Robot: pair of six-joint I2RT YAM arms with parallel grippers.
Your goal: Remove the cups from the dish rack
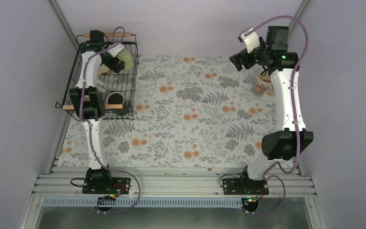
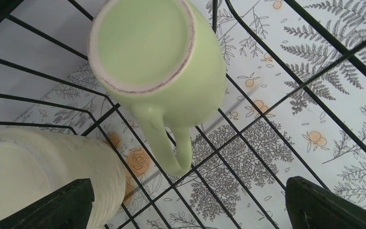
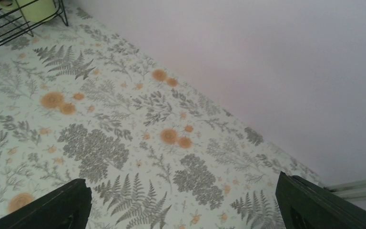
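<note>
I need to bring my left gripper down toward the pale green mug until my open fingers are on both sides of its handle (image 2: 173, 160).
The black wire dish rack (image 1: 76, 71) with wooden bar handles stands at the far left. In it are a pale green mug (image 1: 127, 58), a cream mug (image 1: 106, 71) and a dark mug (image 1: 115, 98). My left gripper (image 1: 113, 63) is inside the rack, open and empty. In the left wrist view the green mug (image 2: 157, 57) lies bottom up, its handle pointing at the gap between my jaws (image 2: 190, 210); the ribbed cream mug (image 2: 38, 171) sits by the left finger (image 2: 57, 205). My right gripper (image 1: 238, 59) is open and empty, raised at the far right.
A cream mug with orange print (image 1: 262, 82) stands on the floral tablecloth (image 1: 190, 119) under my right arm. The right wrist view shows the cloth, the back wall (image 3: 267, 57) and the rack's corner (image 3: 9, 24) far off. Walls close in on both sides.
</note>
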